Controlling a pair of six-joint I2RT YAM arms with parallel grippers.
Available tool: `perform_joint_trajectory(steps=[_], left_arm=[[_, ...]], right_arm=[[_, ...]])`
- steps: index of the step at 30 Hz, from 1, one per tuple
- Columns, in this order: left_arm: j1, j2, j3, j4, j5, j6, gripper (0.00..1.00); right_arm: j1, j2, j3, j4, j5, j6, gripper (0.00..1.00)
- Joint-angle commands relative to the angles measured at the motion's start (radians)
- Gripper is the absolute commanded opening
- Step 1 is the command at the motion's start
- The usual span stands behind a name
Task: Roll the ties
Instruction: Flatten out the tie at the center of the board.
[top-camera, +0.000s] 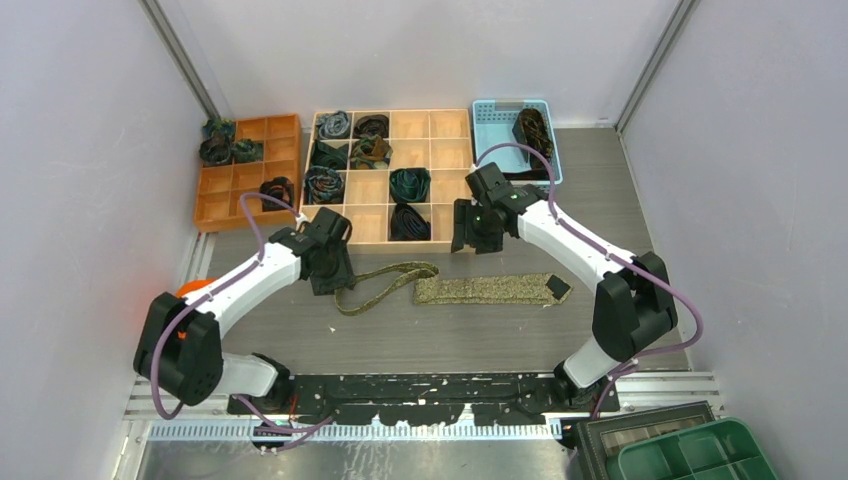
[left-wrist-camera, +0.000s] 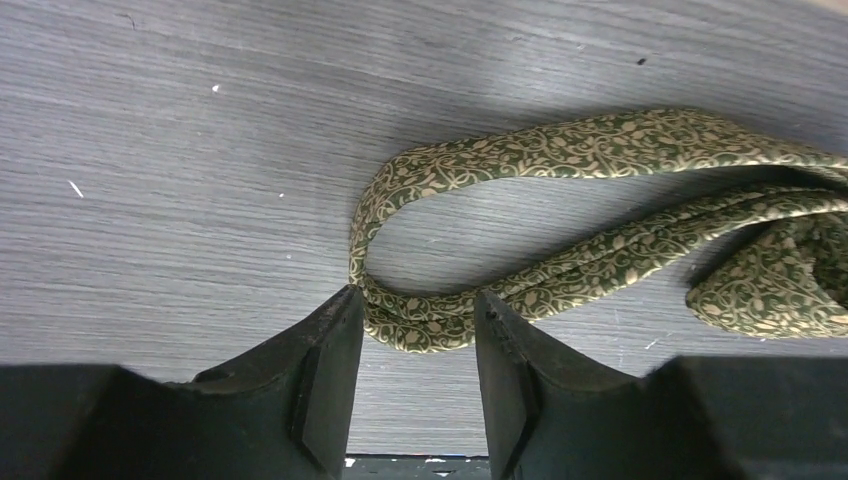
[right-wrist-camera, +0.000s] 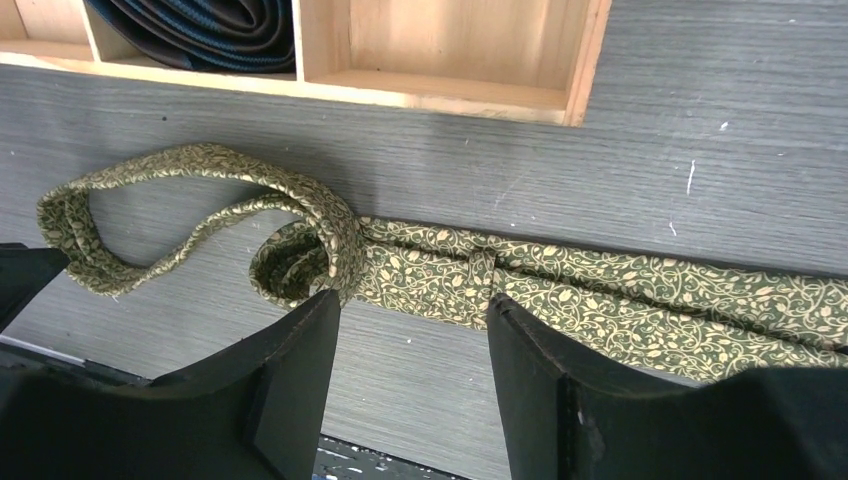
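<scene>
Next, my left gripper moves down onto the loop's rounded end (top-camera: 342, 305) (left-wrist-camera: 412, 322) and closes, since the tie's bend lies below on the tabletop, between its open fingers.
The olive-gold tie (top-camera: 480, 290) lies flat on the grey table, its wide part to the right and its narrow end curled into a loose loop at the left. My left gripper (top-camera: 330, 275) is open at the loop's left end. In the left wrist view the tie's bend (left-wrist-camera: 415, 325) lies between my fingertips, with my gripper (left-wrist-camera: 418, 300) open around it. My right gripper (top-camera: 468, 240) hovers open just behind the tie's middle. In the right wrist view the tie (right-wrist-camera: 560, 280) lies just past my open gripper (right-wrist-camera: 412, 302). Neither gripper holds anything.
A wooden compartment tray (top-camera: 410, 125) behind the tie holds several rolled ties, one dark blue coil (right-wrist-camera: 200, 25) close by. An orange tray (top-camera: 225, 205) with coiled ties sits at the back left. A blue basket (top-camera: 495, 105) holding a tie sits at the back right. A green bin (top-camera: 700, 455) is at the near right.
</scene>
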Motion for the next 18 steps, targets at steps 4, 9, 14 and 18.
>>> perform_joint_trajectory(steps=[4, 9, 14, 18], left_arm=[[0.005, 0.074, -0.012, 0.053, -0.074, 0.048, 0.46], [0.005, 0.141, -0.036, 0.103, -0.086, 0.065, 0.44], [0.005, 0.206, -0.034, 0.142, -0.072, 0.081, 0.13], [0.005, 0.235, -0.027, 0.154, -0.063, 0.085, 0.0]], right_arm=[[0.0, -0.057, -0.036, 0.051, -0.037, -0.009, 0.62], [0.001, -0.063, -0.056, 0.065, -0.064, 0.006, 0.59], [0.023, -0.08, -0.128, 0.111, -0.082, 0.032, 0.36], [0.038, -0.037, -0.155, 0.127, -0.1, 0.039, 0.17]])
